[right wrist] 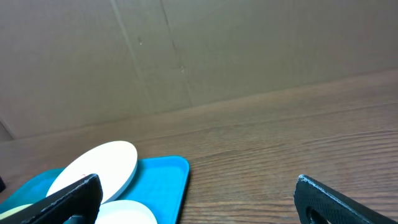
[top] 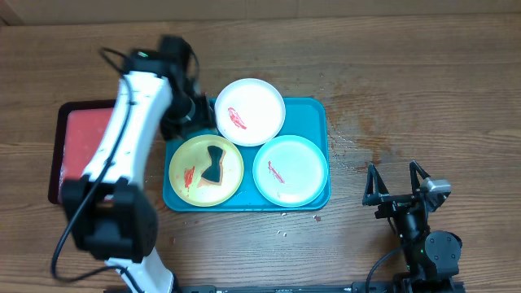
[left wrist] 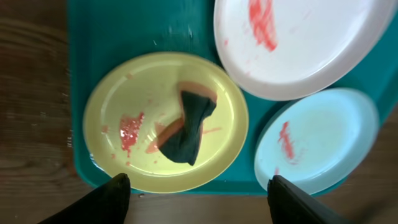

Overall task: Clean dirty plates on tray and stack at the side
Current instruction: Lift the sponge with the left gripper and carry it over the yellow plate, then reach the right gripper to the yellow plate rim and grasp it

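I should next reach my right gripper outward across the tray, tip it downward and lower it onto the yellow-green plate's rim (top: 241, 172), because the sponge leaves that rim bare beside the mint plate.
Three plates lie on the teal tray (top: 313, 114): a white plate (top: 249, 111) at the back, a yellow-green plate (top: 192, 155) front left and a mint plate (top: 291, 169) front right, all with red smears. A dark crumpled sponge (top: 213, 165) rests on the yellow-green plate. My left gripper (top: 186, 114) hovers above the tray's left part. In the left wrist view it (left wrist: 197, 190) is open and empty over the yellow-green plate (left wrist: 124, 99), with the sponge (left wrist: 189, 127) lying free, and the white plate (left wrist: 311, 56) and mint plate (left wrist: 329, 134) to the right. My right gripper (top: 396, 185) stands open over bare wood, right of the tray (right wrist: 161, 180).
A smaller dark-rimmed tray with a red inside (top: 77, 146) sits left of the teal tray, partly under my left arm. Small crumbs (top: 285, 232) lie on the wood in front of the tray. A cardboard wall (right wrist: 186, 50) stands behind the table.
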